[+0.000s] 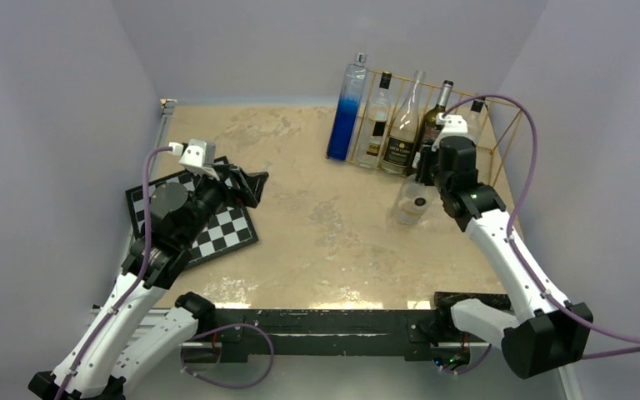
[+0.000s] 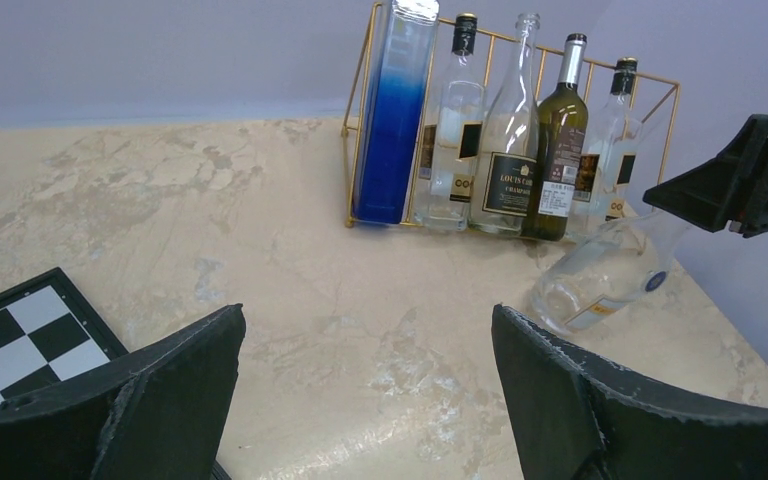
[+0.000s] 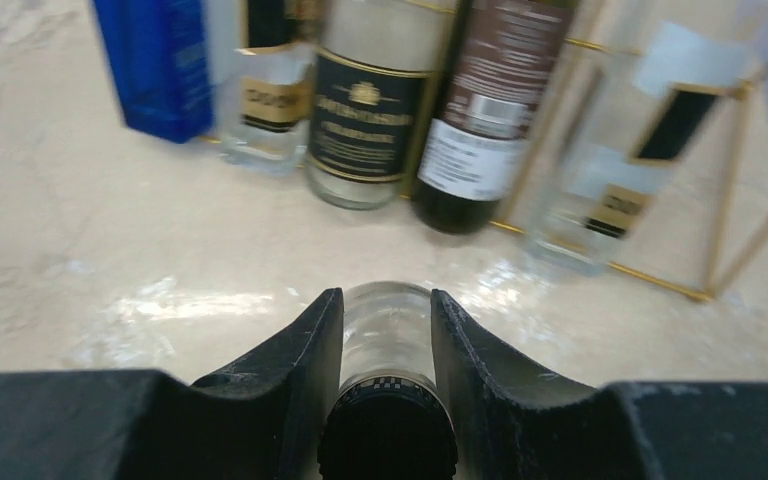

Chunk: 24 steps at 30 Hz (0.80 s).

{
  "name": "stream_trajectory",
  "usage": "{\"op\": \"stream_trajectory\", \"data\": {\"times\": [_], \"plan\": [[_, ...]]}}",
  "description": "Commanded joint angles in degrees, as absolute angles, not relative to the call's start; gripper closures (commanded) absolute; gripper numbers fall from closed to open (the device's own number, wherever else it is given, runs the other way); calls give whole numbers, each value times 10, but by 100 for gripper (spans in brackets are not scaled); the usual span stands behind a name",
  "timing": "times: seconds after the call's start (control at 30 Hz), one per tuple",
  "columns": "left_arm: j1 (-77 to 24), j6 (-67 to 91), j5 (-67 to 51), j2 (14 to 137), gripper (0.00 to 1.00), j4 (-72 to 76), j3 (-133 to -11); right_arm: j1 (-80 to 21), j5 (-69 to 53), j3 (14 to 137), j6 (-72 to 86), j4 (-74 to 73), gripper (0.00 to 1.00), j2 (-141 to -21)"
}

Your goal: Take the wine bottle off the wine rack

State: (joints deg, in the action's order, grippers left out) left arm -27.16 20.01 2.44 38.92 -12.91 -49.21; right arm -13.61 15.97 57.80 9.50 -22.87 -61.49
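My right gripper is to carry the clear bottle upright to the left in the top view next, and then let go of it on the bare tabletop [image 1: 273,200] beside the checkerboard.
The gold wire wine rack [image 1: 501,150] stands at the back right and holds several upright bottles. It also shows in the left wrist view [image 2: 669,130] and the right wrist view [image 3: 660,282]. My right gripper [image 1: 427,171] is shut on the neck of a clear wine bottle [image 1: 409,204]. The bottle is tilted in front of the rack, outside it, with its base low over the table. In the right wrist view the neck [image 3: 388,325] sits between the two fingers of my right gripper [image 3: 386,295]. My left gripper [image 1: 250,185] is open and empty above the checkerboard; the left wrist view [image 2: 368,320] shows its fingers wide apart.
In the rack stand a tall blue bottle [image 1: 346,112], a clear bottle with a black label [image 1: 375,125], a clear champagne bottle [image 1: 404,129], a dark green bottle [image 1: 432,125] and one more clear bottle [image 2: 615,140]. A black-and-white checkerboard [image 1: 217,229] lies at the left. Walls enclose the table.
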Motion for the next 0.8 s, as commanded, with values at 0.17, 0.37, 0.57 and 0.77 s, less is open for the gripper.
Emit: {"op": "stream_trajectory", "data": {"times": [0.17,0.37,0.57,0.77], "plan": [[-276,189,36,388,4,-108,-490,-228,29,673,79,-3,100,-712],[-276,189,90,372,5,-117,-487,-333,40,798,79,-3,100,-831],[-276,193,184,333,5,-128,-479,-425,63,955,77,-4,100,-974],[-276,195,237,305,4,-127,-469,-488,80,1124,33,-10,100,-1119]]}}
